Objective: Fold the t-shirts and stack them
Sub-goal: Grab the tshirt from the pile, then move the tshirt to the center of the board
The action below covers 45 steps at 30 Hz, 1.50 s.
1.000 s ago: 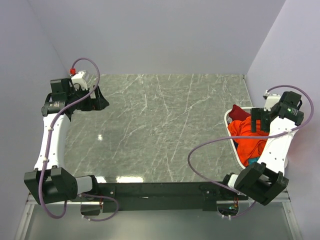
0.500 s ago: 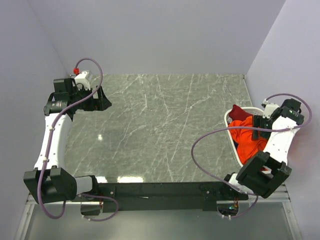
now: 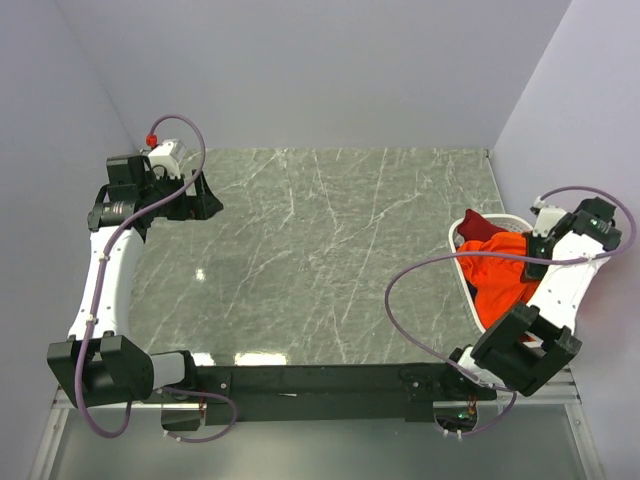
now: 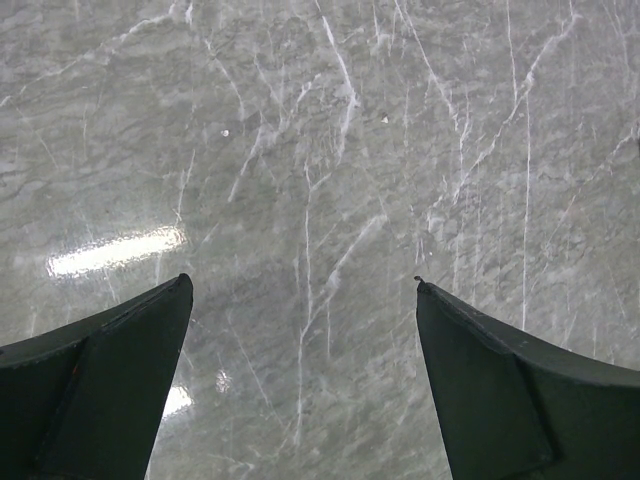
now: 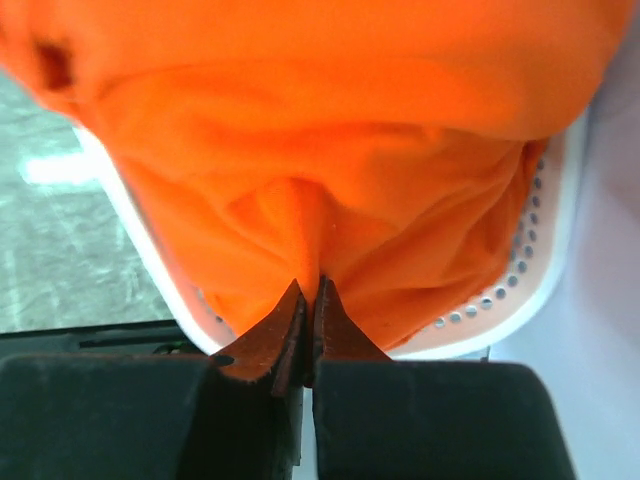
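Note:
I need to lift the fold up next with my right gripper, carry it left in the top view to bare marble in the middle of the table (image 3: 335, 235) and let go of it there.
The orange t-shirt (image 3: 500, 272) lies bunched in the white basket (image 3: 455, 243) at the table's right edge. A dark red t-shirt (image 3: 480, 226) shows behind it. My right gripper (image 3: 532, 260) is shut on a fold of the orange t-shirt (image 5: 330, 150), which still lies loose in the basket. In the right wrist view the jaws (image 5: 308, 290) pinch the cloth with no gap. My left gripper (image 3: 205, 202) hovers over the far left of the table. It stands open (image 4: 300, 285) with only marble between its fingers.
The grey marble table (image 3: 320, 250) runs between the two arms. The basket's perforated rim (image 5: 520, 290) sits just under the right jaws, close to the right wall (image 3: 570, 120). Purple cables loop off both arms.
My right gripper has closed on the orange t-shirt and drawn back to the right, pulling the cloth up. The left arm has barely shifted and stays open.

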Available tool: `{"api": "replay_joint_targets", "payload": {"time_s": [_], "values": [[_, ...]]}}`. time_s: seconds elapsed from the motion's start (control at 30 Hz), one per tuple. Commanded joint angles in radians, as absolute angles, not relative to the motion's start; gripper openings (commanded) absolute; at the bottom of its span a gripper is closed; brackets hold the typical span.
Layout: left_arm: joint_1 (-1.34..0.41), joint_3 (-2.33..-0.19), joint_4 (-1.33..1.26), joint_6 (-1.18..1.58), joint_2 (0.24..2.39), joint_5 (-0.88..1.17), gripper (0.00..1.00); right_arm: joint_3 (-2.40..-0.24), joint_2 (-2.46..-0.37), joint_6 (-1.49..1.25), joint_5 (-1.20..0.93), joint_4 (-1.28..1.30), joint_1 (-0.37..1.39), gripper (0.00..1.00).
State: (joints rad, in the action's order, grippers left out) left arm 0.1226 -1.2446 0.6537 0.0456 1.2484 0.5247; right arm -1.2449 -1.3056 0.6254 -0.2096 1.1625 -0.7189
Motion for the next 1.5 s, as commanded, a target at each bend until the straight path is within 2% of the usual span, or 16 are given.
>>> {"api": "replay_joint_targets", "payload": {"time_s": [0.0, 0.27, 0.37, 0.57, 0.67, 0.87, 1.0, 1.2, 1.4, 1.47], "values": [[0.118, -1.264, 0.612, 0.051, 1.224, 0.529, 0.99, -1.400, -1.247, 0.646, -0.293, 1.238, -0.727, 0.00], [0.118, -1.285, 0.604, 0.084, 1.242, 0.529, 0.99, -1.887, -1.327, 0.586, -0.532, 1.394, -0.710, 0.00], [0.120, -1.301, 0.588, 0.120, 1.256, 0.511, 1.00, -2.038, -1.362, 0.514, -0.604, 1.385, -0.641, 0.00], [0.121, -1.367, 0.569, 0.173, 1.284, 0.477, 0.99, -2.227, -1.382, 0.327, -0.497, 1.211, -0.285, 0.00], [0.126, -1.387, 0.565, 0.198, 1.295, 0.463, 1.00, -2.287, -1.393, 0.235, -0.497, 1.094, -0.172, 0.00], [0.158, -1.411, 0.552, 0.256, 1.310, 0.472, 0.99, -2.238, -1.364, 0.009, -0.638, 0.731, -0.054, 0.00], [0.178, -1.419, 0.537, 0.276, 1.313, 0.477, 0.99, -2.258, -1.393, -0.103, -0.683, 0.514, 0.084, 0.00], [0.216, -1.410, 0.525, 0.269, 1.304, 0.495, 1.00, -2.264, -1.492, -0.176, -0.647, 0.390, 0.239, 0.00], [0.221, -1.370, 0.567, 0.105, 1.275, 0.529, 0.99, -1.866, -1.494, -0.276, -0.647, 0.342, 0.278, 0.00], [0.218, -1.358, 0.622, -0.024, 1.275, 0.564, 0.99, -1.709, -1.503, -0.262, -0.606, 0.386, 0.258, 0.07]]}}
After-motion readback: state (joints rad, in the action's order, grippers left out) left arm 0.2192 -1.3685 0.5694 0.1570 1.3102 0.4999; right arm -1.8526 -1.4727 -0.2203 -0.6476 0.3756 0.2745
